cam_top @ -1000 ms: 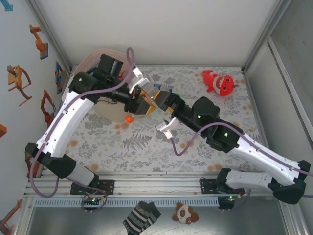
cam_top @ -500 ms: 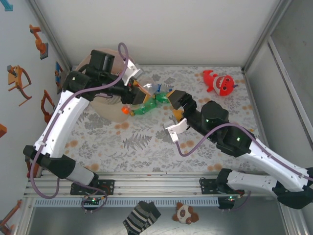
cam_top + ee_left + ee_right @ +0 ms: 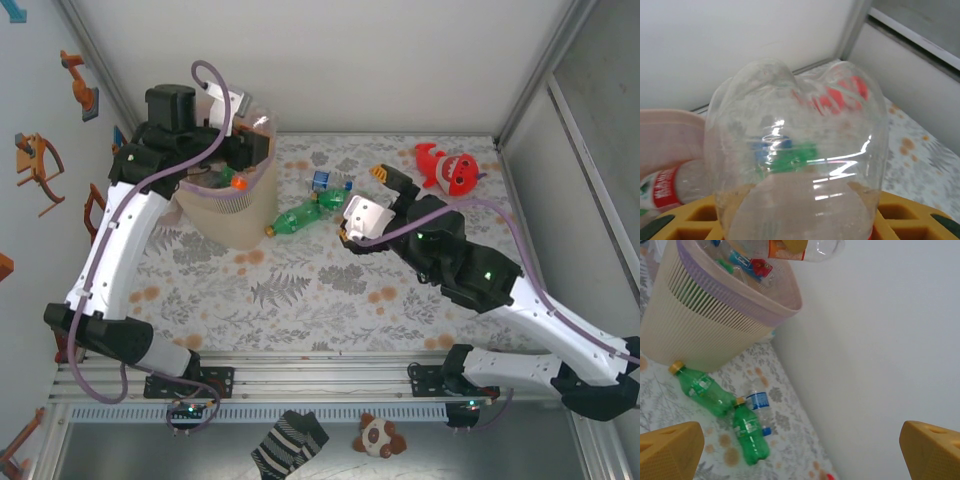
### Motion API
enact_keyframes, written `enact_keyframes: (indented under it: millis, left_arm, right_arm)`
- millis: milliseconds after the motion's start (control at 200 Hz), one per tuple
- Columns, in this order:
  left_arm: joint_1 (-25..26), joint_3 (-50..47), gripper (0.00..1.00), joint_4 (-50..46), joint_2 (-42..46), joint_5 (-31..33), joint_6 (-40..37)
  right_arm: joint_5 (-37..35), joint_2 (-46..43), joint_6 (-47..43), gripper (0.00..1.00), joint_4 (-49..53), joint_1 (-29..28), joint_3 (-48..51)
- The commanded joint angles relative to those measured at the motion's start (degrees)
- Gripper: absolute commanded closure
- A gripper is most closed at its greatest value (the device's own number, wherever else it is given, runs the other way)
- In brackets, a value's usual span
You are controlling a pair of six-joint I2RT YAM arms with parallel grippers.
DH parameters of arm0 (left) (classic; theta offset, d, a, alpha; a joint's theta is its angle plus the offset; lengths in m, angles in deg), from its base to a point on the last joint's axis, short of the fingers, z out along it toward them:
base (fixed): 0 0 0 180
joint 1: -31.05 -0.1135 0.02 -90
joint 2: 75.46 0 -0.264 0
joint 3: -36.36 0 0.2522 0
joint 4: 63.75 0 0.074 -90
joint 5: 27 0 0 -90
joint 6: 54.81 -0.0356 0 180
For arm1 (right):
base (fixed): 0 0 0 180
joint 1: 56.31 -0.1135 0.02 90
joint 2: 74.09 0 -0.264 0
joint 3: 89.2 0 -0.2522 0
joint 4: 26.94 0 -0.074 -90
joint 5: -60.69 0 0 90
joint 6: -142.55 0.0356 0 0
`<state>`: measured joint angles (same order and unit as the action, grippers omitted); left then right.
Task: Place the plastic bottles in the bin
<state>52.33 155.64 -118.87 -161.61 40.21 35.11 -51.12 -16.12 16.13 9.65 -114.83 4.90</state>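
The clear plastic bottle (image 3: 800,150) still hangs above the bin's pink rim, so I should lower my left gripper into the bin's opening (image 3: 665,145) and let go of the bottle there.
My left gripper (image 3: 252,138) hangs over the bin (image 3: 225,215), shut on a clear plastic bottle (image 3: 800,150) with an orange label (image 3: 787,249). Its yellow fingers (image 3: 690,220) press the bottle's sides. The bin's pink rim (image 3: 665,130) lies just below, and several bottles (image 3: 747,265) lie inside. Two green bottles (image 3: 300,217) (image 3: 328,200) and a clear blue-labelled one (image 3: 325,180) lie on the table right of the bin. My right gripper (image 3: 378,197) stands open beside them, with nothing between its fingertips (image 3: 801,450).
A red plush toy (image 3: 447,167) lies at the back right of the floral table. The white back wall runs close behind the bin and the loose bottles (image 3: 750,435). Metal frame posts (image 3: 530,90) stand at the corners.
My left arm has moved sideways from beside the bin to above its rim, carrying the clear bottle. My right gripper has drawn back to the right and turned.
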Motion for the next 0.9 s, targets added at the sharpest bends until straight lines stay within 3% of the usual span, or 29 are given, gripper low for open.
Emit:
enact_keyframes:
  millis: [0,135,195,310,411,541,891]
  left_arm:
    - [-2.2,1.4,0.54,6.3,-2.7,8.1,8.6]
    - [-5.4,-3.0,0.55,16.5,-3.9,9.1,19.6]
    - [-6.5,-4.6,0.60,20.0,-4.7,9.9,23.9]
    - [-6.7,-5.5,0.61,23.5,-6.7,18.4,30.6]
    - [-6.6,-2.2,0.64,18.9,-9.9,28.9,39.6]
    - [-6.0,3.5,0.66,13.7,-15.0,30.9,43.7]
    - [-0.6,5.2,0.63,9.3,-21.3,40.7,52.3]
  right_arm:
    - [-1.4,-0.4,11.1,0.01,-0.8,0.3,-0.4]
    - [-1.1,-0.5,12.2,0.01,-1.2,0.3,-0.1]
    - [-1.2,-0.4,12.4,0.01,-1.2,0.3,-0.1]
    - [-1.1,-0.4,13.0,0.01,-1.2,0.3,0.2]
    - [-0.5,-0.4,13.4,0.02,-1.2,0.3,0.5]
    - [0.0,-0.1,13.6,0.02,-1.3,0.3,0.8]
    - [1.4,0.2,14.5,0.02,-0.9,0.3,0.9]
